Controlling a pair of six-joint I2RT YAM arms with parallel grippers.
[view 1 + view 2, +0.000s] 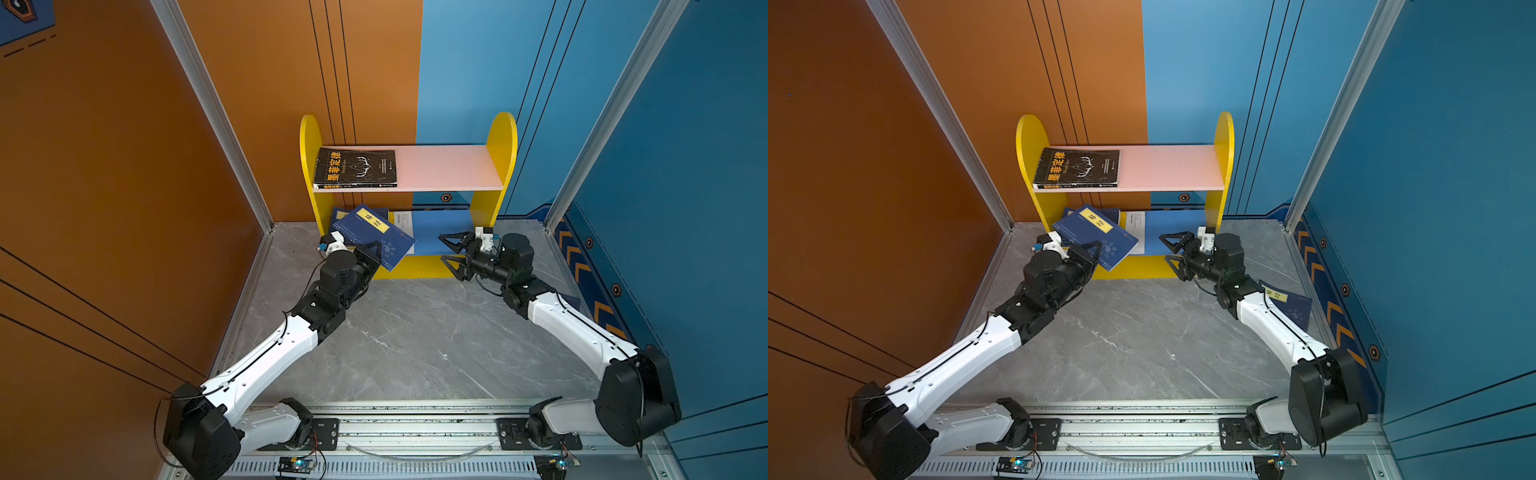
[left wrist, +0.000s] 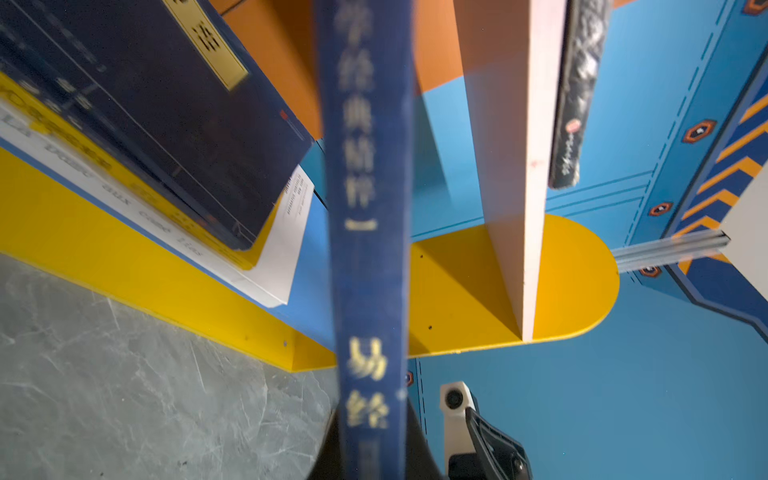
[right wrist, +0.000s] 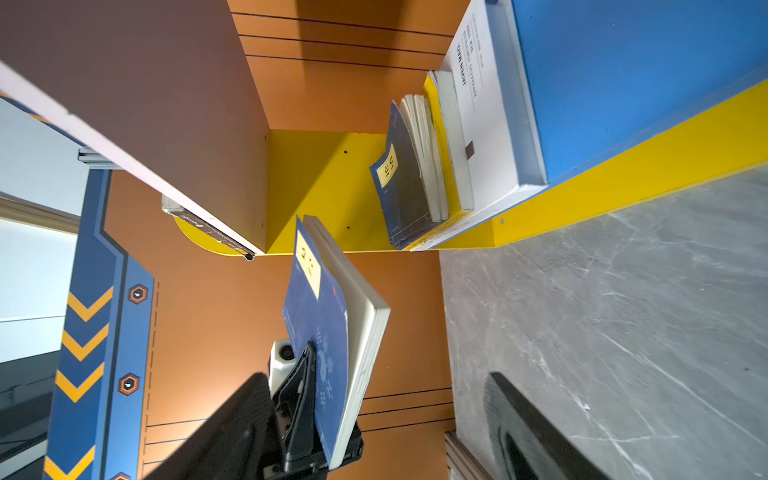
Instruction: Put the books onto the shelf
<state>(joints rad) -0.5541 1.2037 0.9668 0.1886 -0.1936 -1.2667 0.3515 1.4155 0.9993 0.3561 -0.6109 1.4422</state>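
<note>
The navy book's near corner sticks out past the shelf [image 1: 505,137], so I next need to push the book in my left gripper outward over the stack [image 1: 382,213] into the shelf's lower level and let go.
The shelf [image 1: 505,137] stands at the back, and a black book [image 1: 355,168] lies flat on its pink upper board [image 1: 449,168]. On the left of the blue lower board [image 1: 440,232] lies a stack: a navy book [image 3: 409,178] on a yellow one [image 3: 444,137] and a white one [image 3: 482,124]. My left gripper [image 1: 372,255] is shut on another navy book [image 1: 374,237] [image 2: 368,208], held tilted at the lower tier's front left, above the stack. My right gripper [image 1: 441,248] is open and holds nothing, level with the lower tier's right end.
One more navy book [image 1: 1291,305] lies on the grey table [image 1: 407,340] under my right forearm. Orange and blue walls close in behind and beside the shelf. The arm rail [image 1: 415,424] runs along the front edge.
</note>
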